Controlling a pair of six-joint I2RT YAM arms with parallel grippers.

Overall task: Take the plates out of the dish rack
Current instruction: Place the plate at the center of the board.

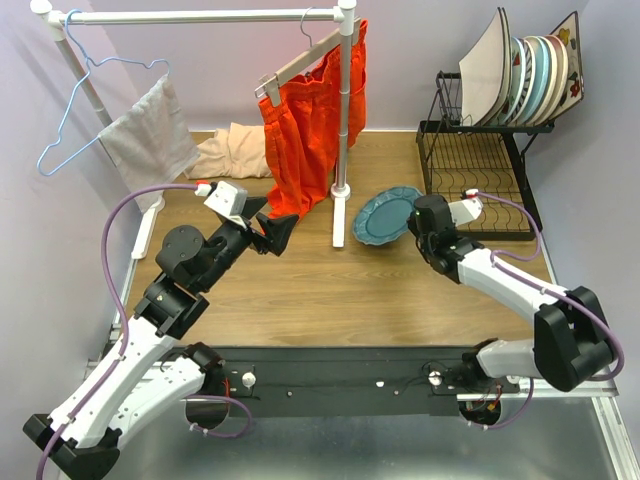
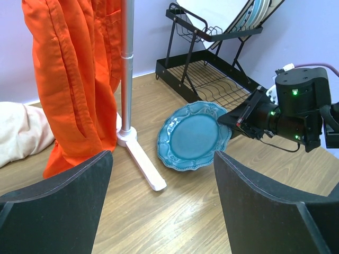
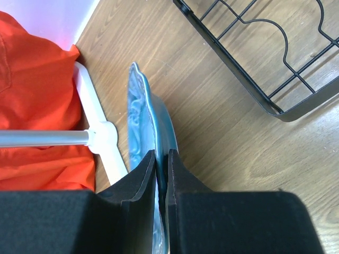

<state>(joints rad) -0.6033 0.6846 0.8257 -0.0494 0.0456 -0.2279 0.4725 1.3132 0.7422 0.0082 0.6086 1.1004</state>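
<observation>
I need to lower the teal plate's held rim with my right gripper onto the bare tabletop (image 1: pixel 395 246) (image 3: pixel 195 129) just below, beside the white bar's foot, and release.
A round teal plate (image 1: pixel 385 215) lies low over the table, next to the white rail's foot. My right gripper (image 1: pixel 418 222) is shut on its right rim; the right wrist view shows the plate (image 3: pixel 144 114) edge-on between the fingers (image 3: pixel 183 177). It also shows in the left wrist view (image 2: pixel 193 135). The black wire dish rack (image 1: pixel 480 185) stands at the back right, with several plates (image 1: pixel 530 80) upright in its upper shelf. My left gripper (image 1: pixel 276 232) is open and empty over the table, left of the rail's foot.
A white clothes rail (image 1: pixel 345 120) stands at the back with an orange garment (image 1: pixel 310 120) hanging on it. A grey cloth (image 1: pixel 150 135) on a blue hanger and a beige cloth (image 1: pixel 235 150) are at the back left. The rail's foot (image 2: pixel 140 159) lies beside the teal plate.
</observation>
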